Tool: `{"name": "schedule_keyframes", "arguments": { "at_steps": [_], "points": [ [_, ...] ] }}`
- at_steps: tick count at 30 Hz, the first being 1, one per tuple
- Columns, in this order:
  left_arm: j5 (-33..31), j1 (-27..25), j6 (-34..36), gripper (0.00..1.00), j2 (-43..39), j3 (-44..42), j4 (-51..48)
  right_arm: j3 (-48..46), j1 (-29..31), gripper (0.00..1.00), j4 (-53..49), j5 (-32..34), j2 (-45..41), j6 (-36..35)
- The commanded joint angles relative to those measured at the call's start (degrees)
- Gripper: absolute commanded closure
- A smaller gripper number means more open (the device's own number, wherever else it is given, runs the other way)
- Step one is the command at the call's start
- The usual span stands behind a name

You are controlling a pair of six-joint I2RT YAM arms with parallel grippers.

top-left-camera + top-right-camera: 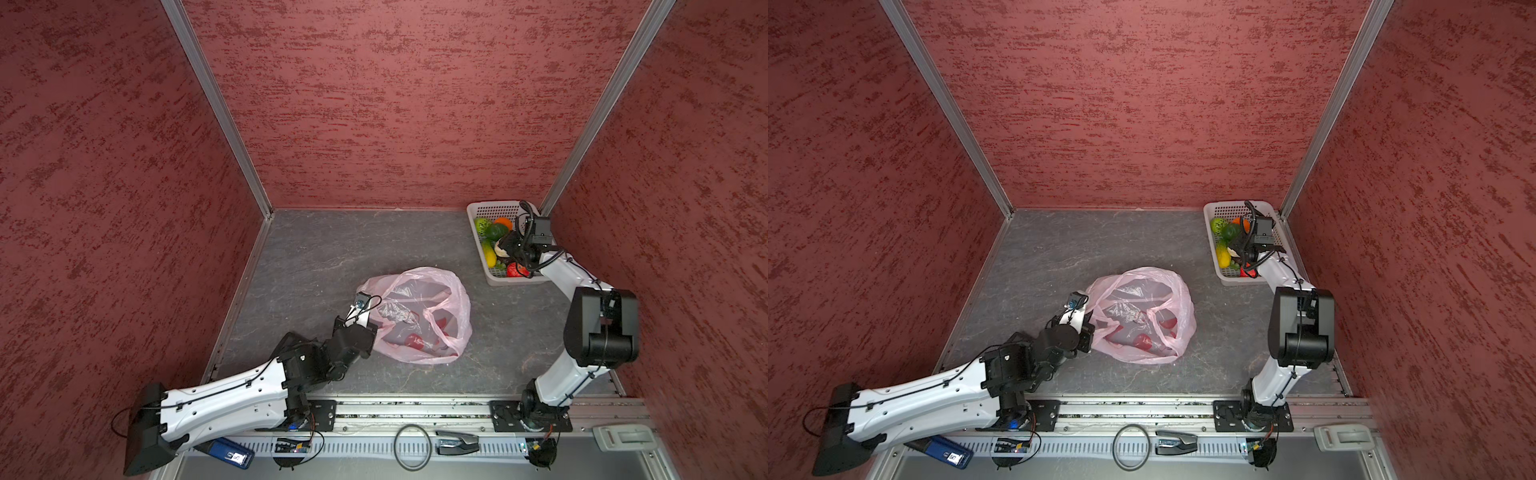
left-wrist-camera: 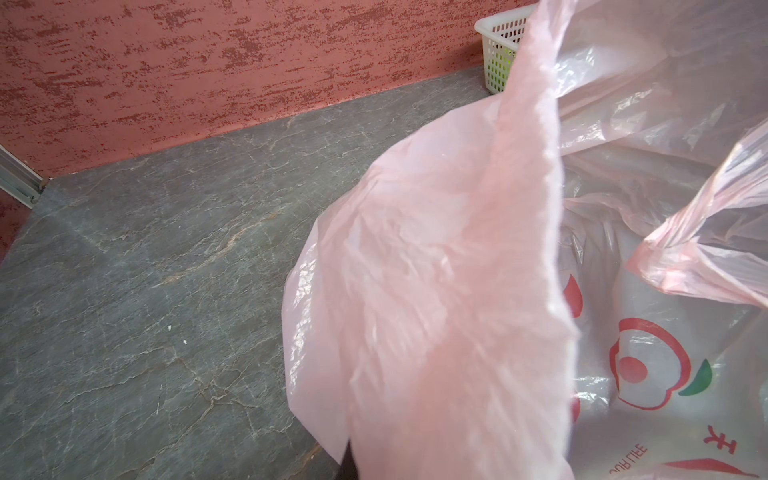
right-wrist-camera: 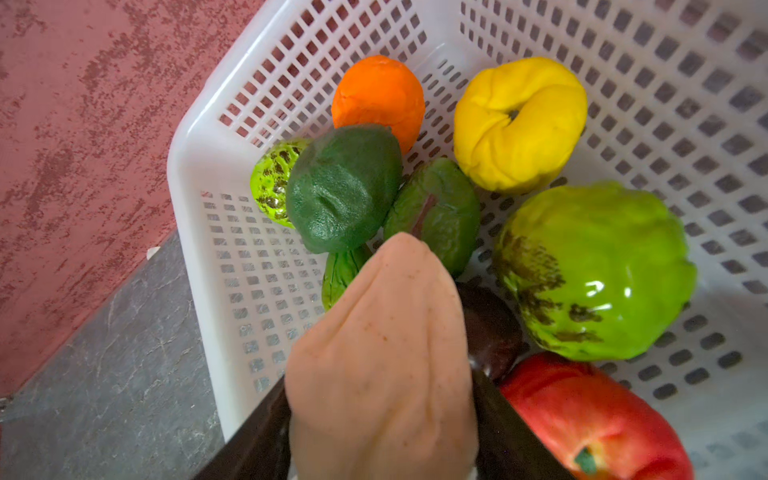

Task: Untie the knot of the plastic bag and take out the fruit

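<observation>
I will next carry the edge of the bag that my left gripper holds outward, toward the bare tabletop between the bag [image 1: 415, 291] and the far wall, and let go of the film.
The pink plastic bag [image 1: 415, 291] [image 1: 1142, 286] lies mid-table with its mouth gaping; the knot does not show. My left gripper [image 1: 376, 330] [image 1: 1090, 328] is shut on the bag's near-left edge, and film [image 2: 436, 291] covers its fingers in the left wrist view. Red shapes [image 1: 413, 340] show through the film; fruit or print, I cannot tell. My right gripper [image 1: 505, 248] [image 3: 382, 419] hangs over the white basket [image 1: 490, 205] [image 3: 187, 166], shut on a beige fruit [image 3: 382, 332]. Below it lie yellow [image 3: 519, 124], bright green [image 3: 594, 270], dark green [image 3: 345, 187], dark brown [image 3: 490, 328] and red [image 3: 590, 415] fruit.
An orange mandarin [image 3: 378, 95] also sits in the basket, which stands in the far right corner against the red wall. Red walls close three sides. On the front rail lie a blue device [image 1: 230, 453], a black ring [image 1: 412, 446] and a grey tool [image 1: 457, 442].
</observation>
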Motion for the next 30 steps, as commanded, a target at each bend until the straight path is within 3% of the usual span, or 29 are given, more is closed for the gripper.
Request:
{"name": "schedule_keyframes", "arguments": {
  "at_steps": [1,9,18,24,30],
  "points": [
    [-1.0,0.3,-0.7,1.00,-0.7,-0.8,1.5,2.4,-0.3,0.29,1.9,1.4,-0.9,-0.6],
    [-2.0,0.9,-2.4,1.00,-0.1,-1.2,1.7,2.7,-0.2,0.21,-0.8,0.4,-3.8,-2.5],
    [-1.6,4.9,-2.8,1.00,3.0,-1.3,5.7,-4.9,2.1,0.21,-4.6,-2.7,-17.3,-1.7],
    [4.3,12.1,-0.3,1.00,7.4,-1.3,13.2,-13.5,5.9,0.21,-9.3,-4.3,-29.1,0.4],
    [14.5,21.1,3.6,1.00,15.9,1.7,21.4,-21.4,11.2,0.21,-15.4,-4.2,-41.0,4.2]
  ]
}}
